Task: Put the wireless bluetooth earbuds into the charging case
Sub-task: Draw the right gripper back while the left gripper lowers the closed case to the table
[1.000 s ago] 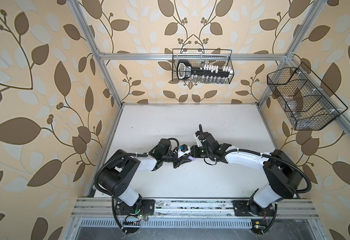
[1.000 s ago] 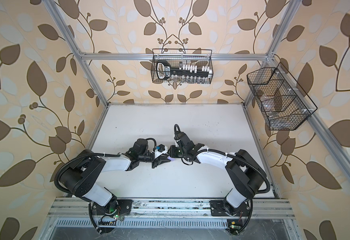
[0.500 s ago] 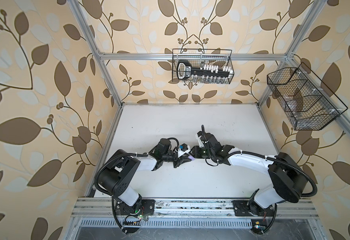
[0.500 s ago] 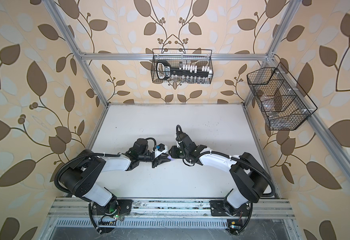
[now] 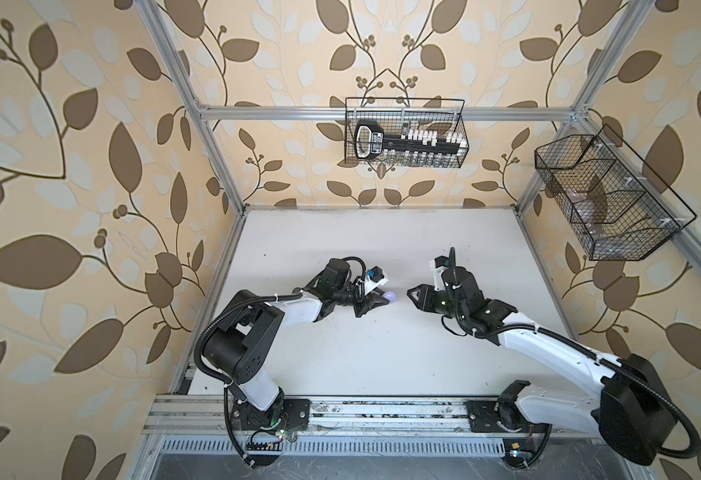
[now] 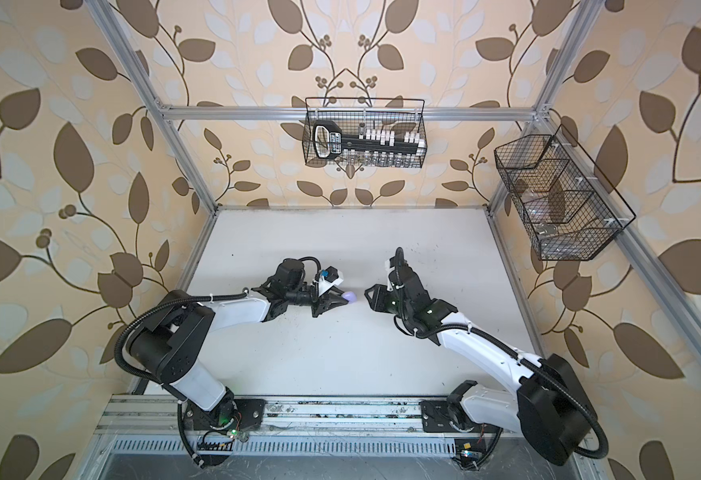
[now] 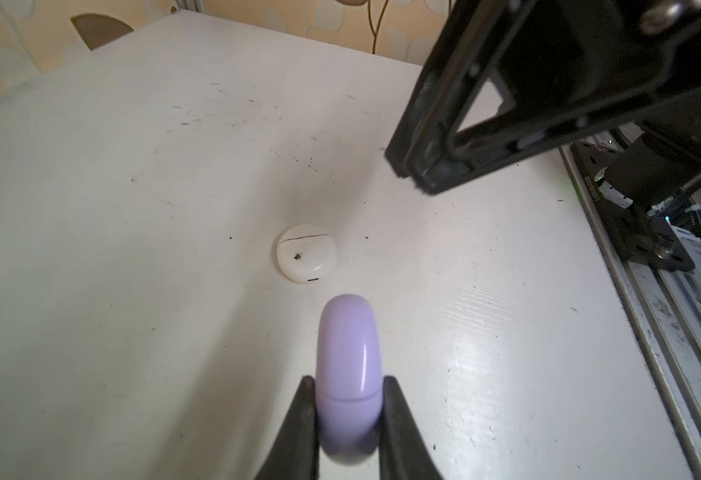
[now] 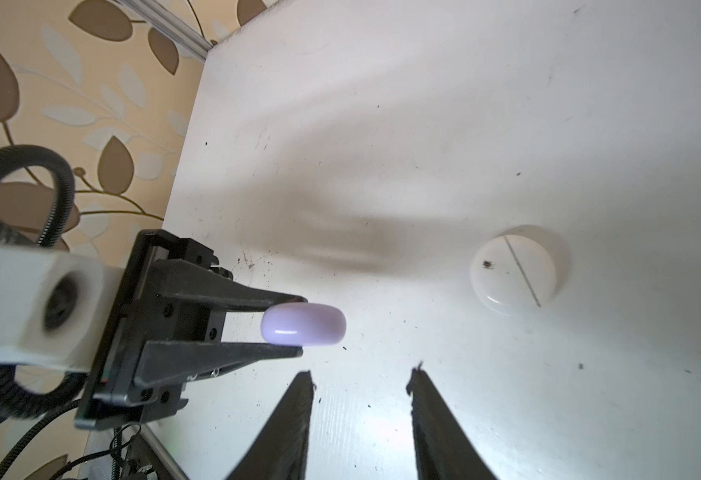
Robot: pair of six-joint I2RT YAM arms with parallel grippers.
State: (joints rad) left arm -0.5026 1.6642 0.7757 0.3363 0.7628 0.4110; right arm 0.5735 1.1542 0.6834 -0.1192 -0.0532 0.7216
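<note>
The lilac case is still aloft, so next my left gripper needs to turn and come down to the bare tabletop (image 7: 242, 412) beside the white charging case and release the lilac one.
My left gripper (image 5: 384, 298) (image 7: 349, 380) is shut on a closed pale lilac charging case (image 5: 391, 296) (image 6: 349, 296) (image 7: 349, 374) (image 8: 303, 324), held edge-on above the white table (image 5: 382, 365). Facing it from the right with a gap between them, my right gripper (image 5: 413, 297) (image 6: 367, 297) (image 8: 361, 374) is open and holds nothing. A closed round white charging case (image 7: 307, 253) (image 8: 513, 272) lies flat on the table beyond the lilac one; I cannot make it out in either top view. The wireless bluetooth earbuds are out of view.
A black wire basket (image 5: 405, 133) with a black and white tool hangs on the back wall. Another wire basket (image 5: 606, 199) hangs on the right wall. An aluminium rail (image 5: 340, 411) with both arm bases runs along the table's front edge.
My right gripper has drawn back to the right, away from the lilac case, and its jaws have spread wider. The left gripper has kept its hold and moved a little towards the back wall.
</note>
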